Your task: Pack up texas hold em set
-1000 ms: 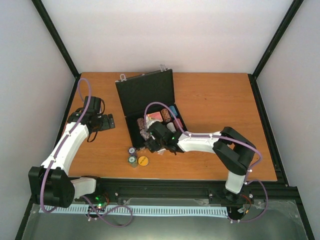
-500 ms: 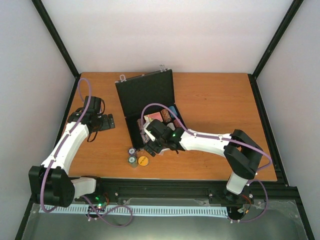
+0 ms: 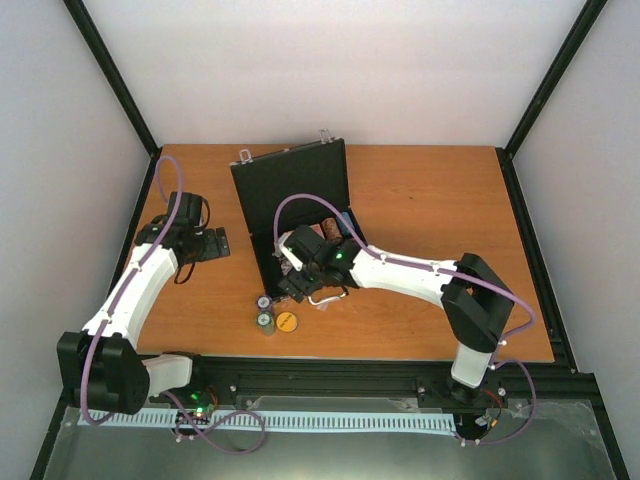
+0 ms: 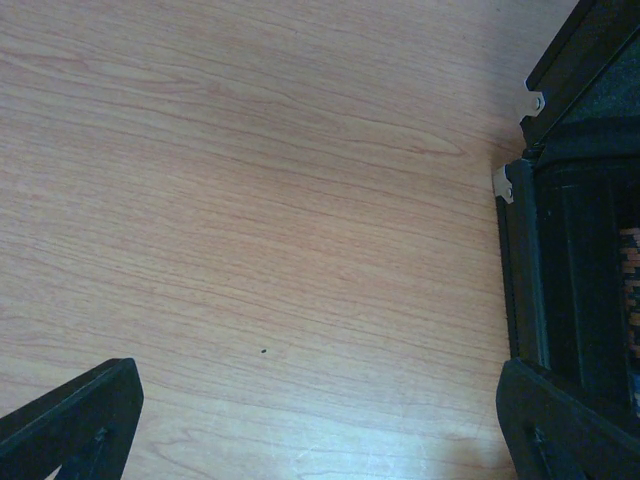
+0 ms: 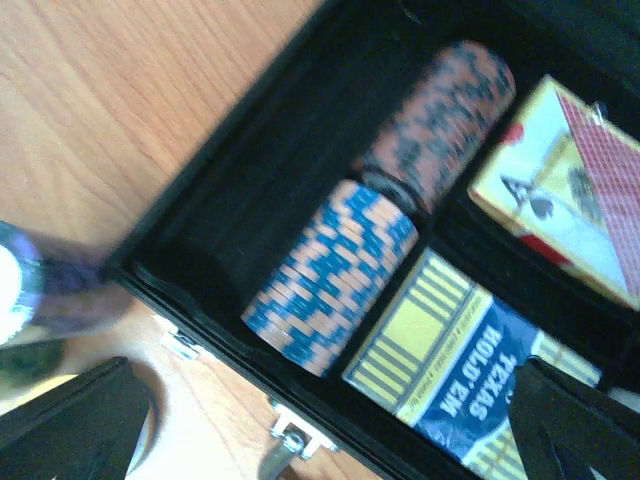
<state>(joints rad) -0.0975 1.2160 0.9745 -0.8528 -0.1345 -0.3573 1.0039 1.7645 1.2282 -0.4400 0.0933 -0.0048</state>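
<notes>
The purple chip stack (image 3: 264,302) stands outside the case's near corner. My right gripper moves to the left in the top view and down around it next.
The black hinged case (image 3: 292,188) lies open mid-table, its lid tilted back. My right gripper (image 3: 300,282) hovers over the tray's front left part, open and holding nothing. In the right wrist view its fingers (image 5: 70,420) flank a blue-and-white chip stack (image 5: 330,275) lying on its side in a tray groove. A darker chip stack (image 5: 440,120) lies behind it, next to a red-backed card deck (image 5: 565,185) and a blue-and-yellow Texas Hold'em box (image 5: 470,370). Two small chip stacks (image 3: 265,322) and a flat yellow disc lie on the table in front of the case. My left gripper (image 3: 207,245) hovers open above the table, left of the case.
In the left wrist view the case's left wall and silver corner (image 4: 505,183) sit at the right edge, with bare wood between my left gripper's (image 4: 320,430) fingertips (image 4: 70,420). The case's silver front latch (image 5: 290,435) shows below the tray. Black frame posts edge the table.
My right gripper has risen a little over the case's front left part, and its jaws widened slightly. The left arm has not moved.
</notes>
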